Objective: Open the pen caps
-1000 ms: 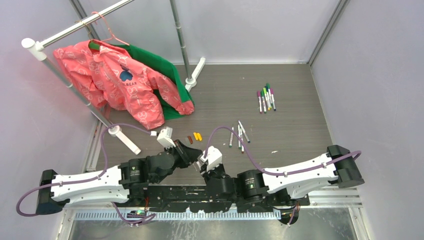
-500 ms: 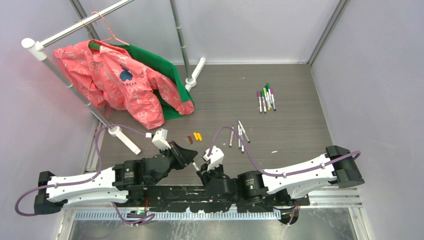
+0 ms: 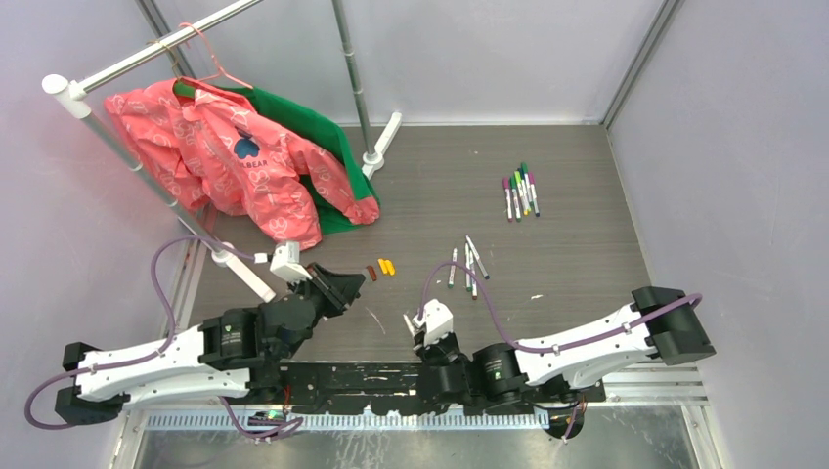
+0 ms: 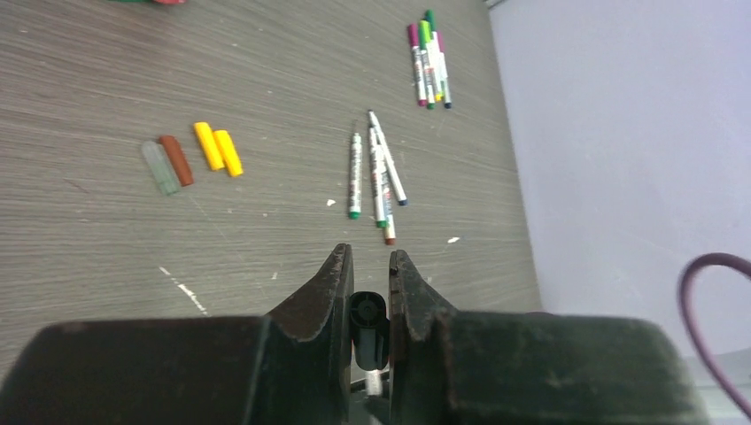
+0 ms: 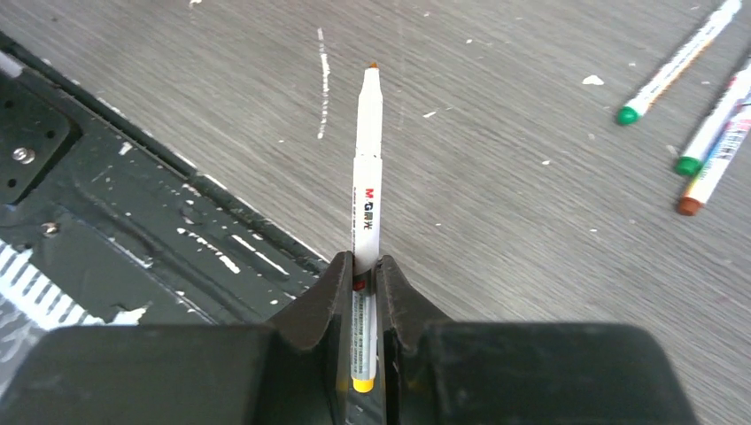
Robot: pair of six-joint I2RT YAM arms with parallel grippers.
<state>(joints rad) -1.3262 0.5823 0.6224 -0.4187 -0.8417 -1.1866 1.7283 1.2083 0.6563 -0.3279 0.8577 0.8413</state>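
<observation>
My left gripper moves down to the left in the wrist view next, onto the tabletop by the grey-green cap below it, where loose caps gather.
My left gripper [image 4: 367,257] is shut on a dark pen cap [image 4: 367,323], seen end-on between the fingers; in the top view this gripper [image 3: 337,283] hovers over the table's left-centre. My right gripper [image 5: 358,261] is shut on a white pen barrel [image 5: 367,168] with its tip bare, pointing away over the table's near edge; in the top view this gripper [image 3: 414,322] is near the front. Loose caps lie on the table: a grey-green one [image 4: 160,167], a brown one [image 4: 176,159] and two yellow ones [image 4: 219,149]; the yellow ones [image 3: 387,266] also show from above.
Several uncapped pens [image 3: 467,264] lie mid-table and a bunch of capped pens [image 3: 520,191] farther back right. A rack with a pink jacket [image 3: 225,156] and its white foot [image 3: 244,272] stands at the left. The black mounting rail [image 5: 133,204] runs along the near edge.
The two grippers were together at the centre; now they are apart. The left one has moved left with the dark cap, the right one has drawn back with the bare-tipped barrel.
</observation>
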